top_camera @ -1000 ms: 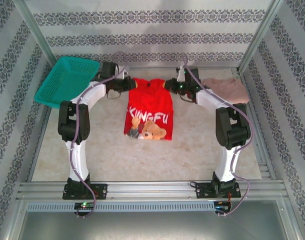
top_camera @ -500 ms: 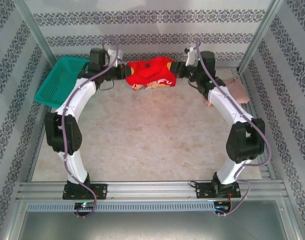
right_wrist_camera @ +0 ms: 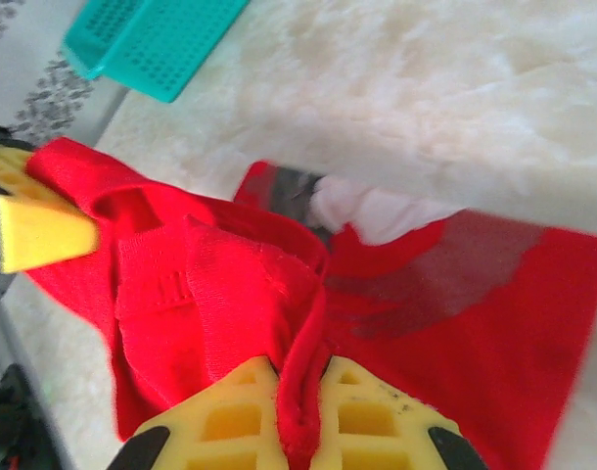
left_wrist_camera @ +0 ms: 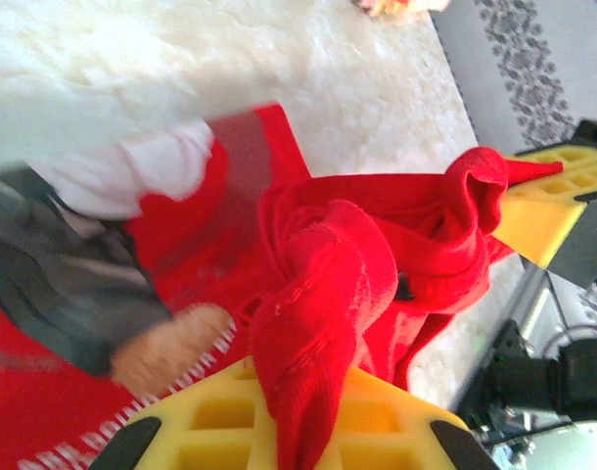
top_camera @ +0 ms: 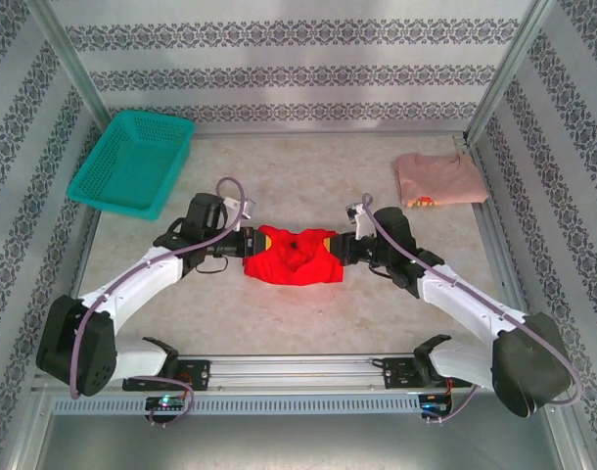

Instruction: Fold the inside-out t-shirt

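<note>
The left gripper moves down onto the far side of the printed layer (left_wrist_camera: 83, 211) next and releases the thick red fold (left_wrist_camera: 328, 274) there, because it still hangs above that layer.
The t-shirt (top_camera: 294, 257), bright red, hangs bunched over the table's near middle, stretched between both grippers. My left gripper (top_camera: 248, 245) is shut on its left edge. In the left wrist view a thick red fold (left_wrist_camera: 328, 274) is pinched between the yellow fingers (left_wrist_camera: 206, 421). My right gripper (top_camera: 340, 247) is shut on the shirt's right edge. In the right wrist view a red hem (right_wrist_camera: 181, 294) is squeezed between the yellow fingers (right_wrist_camera: 377, 421). Part of the print, grey, white and tan, lies under the folds.
A teal basket (top_camera: 132, 162) stands tilted at the back left, also in the right wrist view (right_wrist_camera: 152, 39). A folded pale pink shirt (top_camera: 440, 178) lies at the back right. The metal frame rail (top_camera: 298, 370) runs along the near edge.
Both arms have swung from the back of the table toward the near middle, carrying the red shirt. It now hangs bunched between the grippers.
</note>
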Controlling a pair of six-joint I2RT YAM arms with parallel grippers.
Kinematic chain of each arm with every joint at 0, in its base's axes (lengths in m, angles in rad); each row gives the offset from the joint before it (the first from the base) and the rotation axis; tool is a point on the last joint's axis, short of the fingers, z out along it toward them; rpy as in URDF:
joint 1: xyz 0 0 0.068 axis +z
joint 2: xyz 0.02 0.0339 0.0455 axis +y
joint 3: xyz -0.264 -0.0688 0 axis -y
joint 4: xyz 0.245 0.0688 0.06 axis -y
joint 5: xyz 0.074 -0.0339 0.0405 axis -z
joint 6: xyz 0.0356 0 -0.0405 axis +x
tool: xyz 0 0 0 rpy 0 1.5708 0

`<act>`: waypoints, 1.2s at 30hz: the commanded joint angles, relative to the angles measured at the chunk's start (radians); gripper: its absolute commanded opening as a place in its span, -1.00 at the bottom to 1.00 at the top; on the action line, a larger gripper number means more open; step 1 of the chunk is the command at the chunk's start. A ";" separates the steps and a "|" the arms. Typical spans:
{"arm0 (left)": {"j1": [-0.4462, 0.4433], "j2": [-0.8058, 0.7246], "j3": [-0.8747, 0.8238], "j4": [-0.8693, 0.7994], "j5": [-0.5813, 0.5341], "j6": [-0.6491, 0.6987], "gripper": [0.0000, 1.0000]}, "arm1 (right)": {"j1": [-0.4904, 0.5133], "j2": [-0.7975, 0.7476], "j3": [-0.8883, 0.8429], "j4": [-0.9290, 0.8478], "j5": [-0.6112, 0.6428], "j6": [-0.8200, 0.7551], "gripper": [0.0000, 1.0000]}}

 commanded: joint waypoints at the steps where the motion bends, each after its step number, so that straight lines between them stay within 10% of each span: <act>1: 0.007 0.040 0.023 0.027 -0.106 0.007 -1.00 | -0.034 0.046 0.021 0.011 0.074 0.010 -1.00; 24: 0.122 0.395 0.083 -0.021 -0.206 0.029 -0.89 | -0.069 0.669 0.444 -0.161 0.070 -0.093 -0.97; 36: 0.123 0.242 0.112 -0.167 -0.344 0.008 0.14 | -0.138 0.580 0.571 -0.445 0.083 -0.202 -0.21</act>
